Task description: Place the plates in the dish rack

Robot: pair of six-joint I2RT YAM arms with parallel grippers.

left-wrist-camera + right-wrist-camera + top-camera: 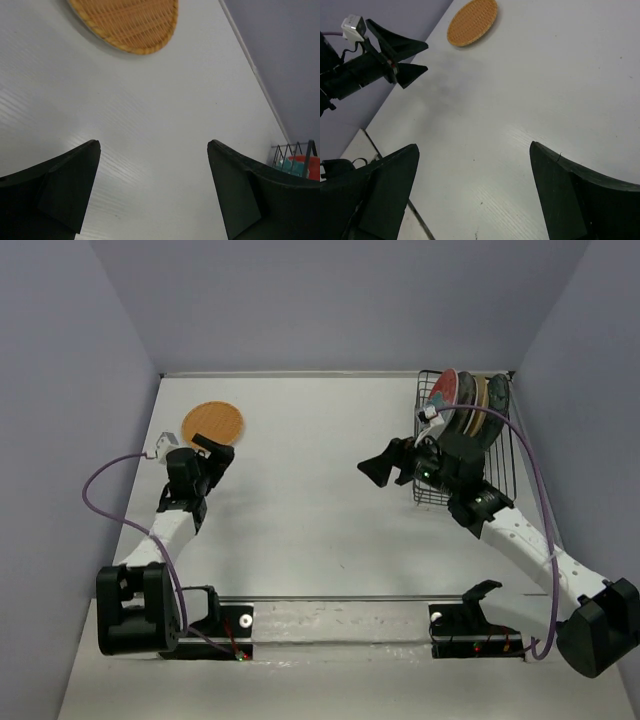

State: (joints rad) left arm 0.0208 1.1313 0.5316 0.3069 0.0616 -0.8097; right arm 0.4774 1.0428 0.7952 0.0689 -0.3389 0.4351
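I need to move my left gripper down and to the left in the top view next, with its open fingers going onto the orange plate's near rim, because that rim is the closest.
The orange woven-look plate lies flat on the table at the far left; it also shows in the left wrist view and the right wrist view. The black wire dish rack stands at the far right with several plates upright in it, a red-and-teal one at the front. My left gripper is open and empty just near of the orange plate. My right gripper is open and empty, just left of the rack, above bare table.
Grey walls close the table on the left, back and right. The rack's corner shows in the left wrist view. The left arm shows in the right wrist view. A rail with both arm bases runs along the near edge.
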